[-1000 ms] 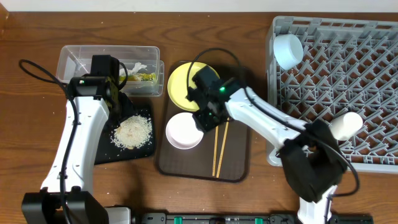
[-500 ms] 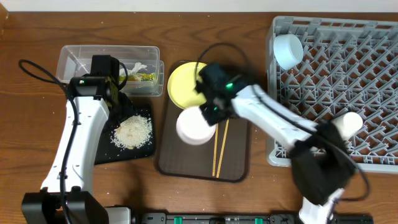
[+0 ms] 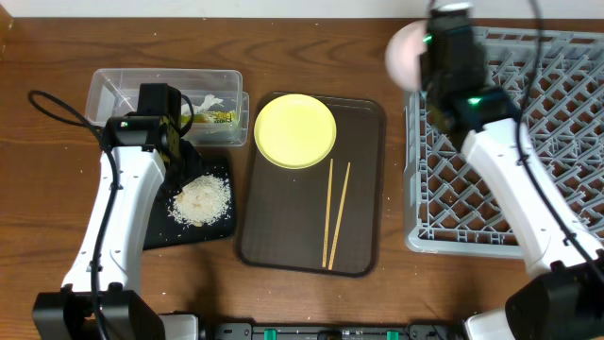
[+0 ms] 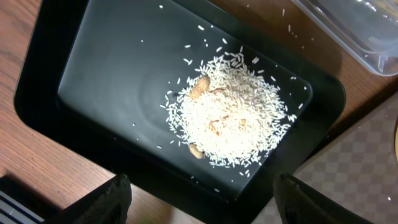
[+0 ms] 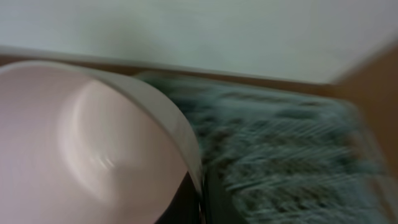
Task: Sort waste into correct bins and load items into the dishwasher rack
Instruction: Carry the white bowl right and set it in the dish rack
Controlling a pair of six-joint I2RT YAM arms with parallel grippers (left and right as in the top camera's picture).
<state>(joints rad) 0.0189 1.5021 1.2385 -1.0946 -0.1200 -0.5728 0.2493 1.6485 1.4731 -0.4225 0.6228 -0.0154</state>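
Observation:
My right gripper holds the bowl by its rim. Next it will turn and swing right in the overhead view to the free spot beside the other bowl in the rack's far section below, lower the bowl and let go of its rim.
My right gripper is shut on the rim of the white bowl, holding it raised at the far left corner of the grey dishwasher rack. The right wrist view shows the bowl clamped in the jaws, with the blurred rack behind. My left gripper is open and empty above the black tray, which holds the rice pile. The yellow plate and two chopsticks lie on the brown serving tray. The blue bowl and the cup are hidden.
The clear tub at the back left holds the snack wrapper and the white scrap. In the left wrist view the rice lies toward the right end of the black tray, with the tub's corner at top right.
My right gripper lifted the white bowl off the brown tray and swung it right and back to the rack's far left corner. The left arm has not moved.

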